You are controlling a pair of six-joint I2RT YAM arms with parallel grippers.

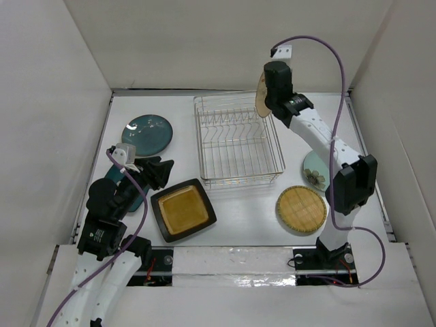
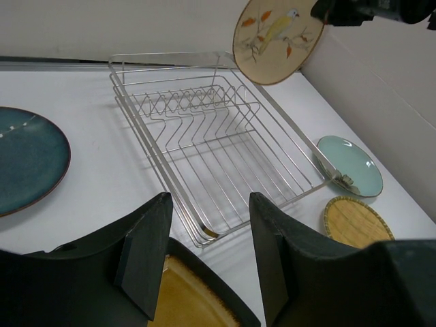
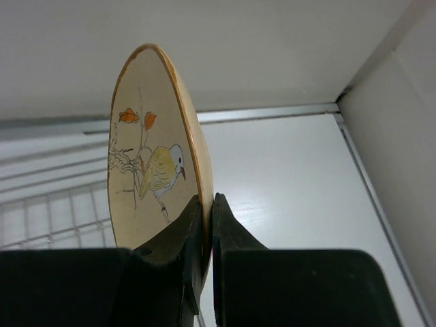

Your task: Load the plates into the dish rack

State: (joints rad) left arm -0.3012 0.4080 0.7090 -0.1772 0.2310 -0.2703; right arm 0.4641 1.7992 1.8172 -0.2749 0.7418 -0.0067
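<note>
I should next lower my right gripper toward the rack's far corner slot (image 1: 255, 120) below it and let go of the plate's rim, because the tan plate is hanging on edge above the empty rack.
My right gripper (image 1: 267, 102) is shut on the rim of a tan plate (image 1: 260, 95) painted with a bird, holding it on edge in the air over the far right corner of the dish rack (image 1: 237, 139). In the right wrist view the fingers (image 3: 208, 201) pinch that plate (image 3: 153, 150). Low at the near left, my left gripper (image 1: 165, 174) is open and holds nothing. Its jaws (image 2: 208, 201) hang over the far edge of the black square plate (image 2: 191, 300) with the amber centre (image 1: 182, 210). The rack (image 2: 218, 136) holds nothing.
A dark teal plate (image 1: 148, 133) lies left of the rack, and a second teal one (image 1: 138, 199) shows partly under the left arm. A pale blue flowered plate (image 1: 315, 170) and a yellow grid plate (image 1: 301, 209) lie right of the rack, beside the right arm. White walls enclose the table.
</note>
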